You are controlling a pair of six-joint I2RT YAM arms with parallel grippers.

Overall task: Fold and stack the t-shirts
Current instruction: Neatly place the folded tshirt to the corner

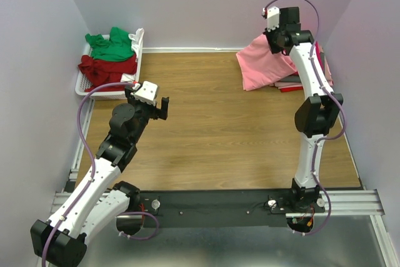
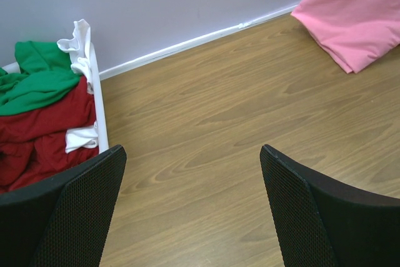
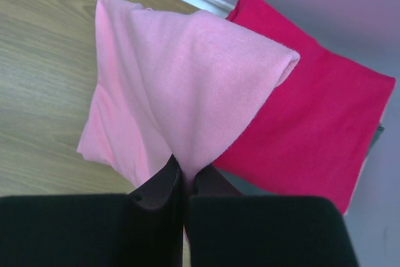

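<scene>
I will move my right gripper to the right in the top view next, then lower and release the pink t-shirt (image 1: 262, 64) onto the magenta t-shirt, because the cloth of the pink t-shirt hangs over bare wood.
A folded light pink t-shirt (image 1: 262, 64) hangs at the far right of the table, with my right gripper (image 3: 186, 176) shut on its cloth (image 3: 187, 92). Under and beside it lies a folded magenta t-shirt (image 3: 312, 123), with a grey layer (image 3: 262, 187) showing beneath. At the far left, a green t-shirt (image 1: 112, 45) and a dark red t-shirt (image 1: 106, 67) lie crumpled in the white basket (image 1: 86, 89). My left gripper (image 2: 190, 204) hovers open over bare wood near the basket, holding nothing. The pink t-shirt (image 2: 356, 17) shows at that view's top right.
A white cloth (image 2: 78, 45) drapes over the basket rim (image 2: 100, 117). Lilac walls close in the table at the back and both sides. Bare wood table (image 1: 206, 129) lies between the basket and the stack. A black rail (image 1: 219, 204) runs along the near edge.
</scene>
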